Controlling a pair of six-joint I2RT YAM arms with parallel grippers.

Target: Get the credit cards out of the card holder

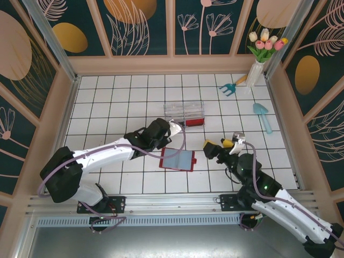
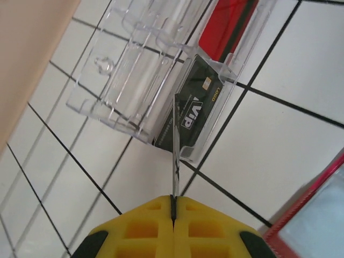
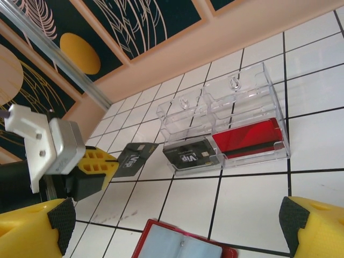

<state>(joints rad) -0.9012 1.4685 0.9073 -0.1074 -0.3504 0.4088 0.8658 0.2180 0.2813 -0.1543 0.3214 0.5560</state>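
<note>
The robot's left gripper should next turn and lower outward to release the edge-on card into the tray's black-card slot, because that slot lies outward and below the gripper's fingers.
The card holder (image 1: 177,159), a dark-red wallet, lies open on the tiles with its grey-blue pockets up, and its corner shows in the left wrist view (image 2: 317,215). My left gripper (image 2: 173,207) is shut on a black VIP credit card (image 2: 175,161), held edge-on just in front of the clear tray (image 2: 123,70). From the right wrist that held card (image 3: 134,158) juts out of the left gripper's yellow fingers (image 3: 99,161). A second black card (image 3: 192,156) and a red card (image 3: 250,138) lie in the tray's front slots. My right gripper (image 3: 177,231) is open and empty, hovering right of the wallet (image 3: 180,247).
A vase of tulips (image 1: 258,67) stands at the back right corner, with a blue hand rake (image 1: 231,87) and a blue trowel (image 1: 263,115) lying near it. Wooden walls close in the tiled floor on three sides.
</note>
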